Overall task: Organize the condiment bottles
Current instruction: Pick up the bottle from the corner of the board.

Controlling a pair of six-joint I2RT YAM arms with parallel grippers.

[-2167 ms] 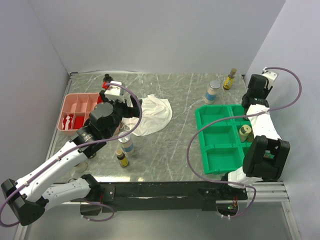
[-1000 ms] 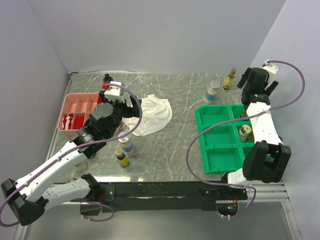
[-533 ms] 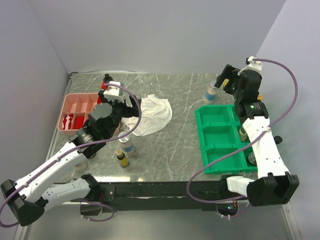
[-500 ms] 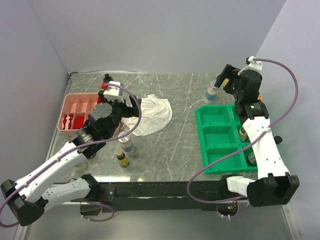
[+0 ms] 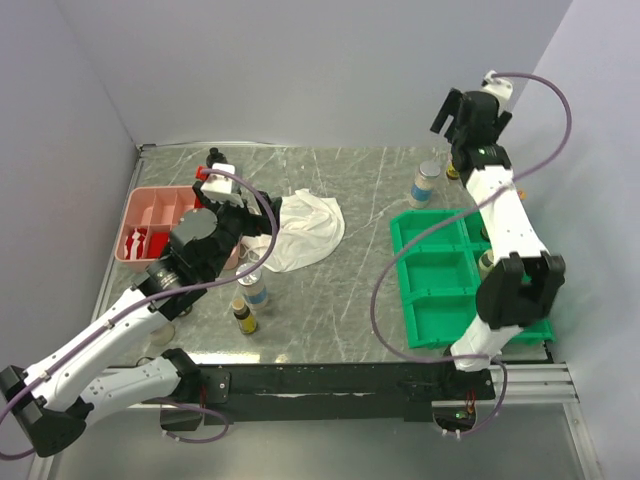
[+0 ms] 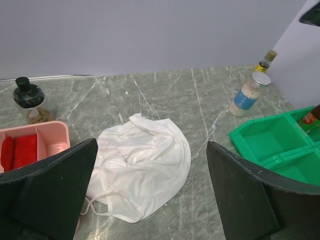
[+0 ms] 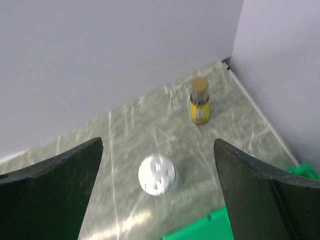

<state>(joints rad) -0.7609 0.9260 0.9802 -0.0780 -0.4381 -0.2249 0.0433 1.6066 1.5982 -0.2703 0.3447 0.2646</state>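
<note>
My right gripper needs to go down and outward next, open fingers on either side of the yellow bottle's brown cap, which lies below and outward, where bare tabletop leaves room.
Condiment bottles are scattered. A silver-capped, blue-labelled bottle stands back right, its cap below and between my right fingers. A yellow bottle stands in the back corner. A black-capped bottle stands behind the pink tray. A blue-labelled bottle and a small amber one stand near the front. My right gripper hangs high and open. My left gripper is open over the white cloth, empty.
A crumpled white cloth lies mid-table. The pink tray holds red items at the left. The green tray at the right holds a tan-capped bottle and a red-labelled one. Walls close the back and sides.
My right arm has swung from over the green tray up to the back right corner, above the silver-capped bottle. The left arm has shifted slightly. The right gripper has opened fully; the left stays open.
</note>
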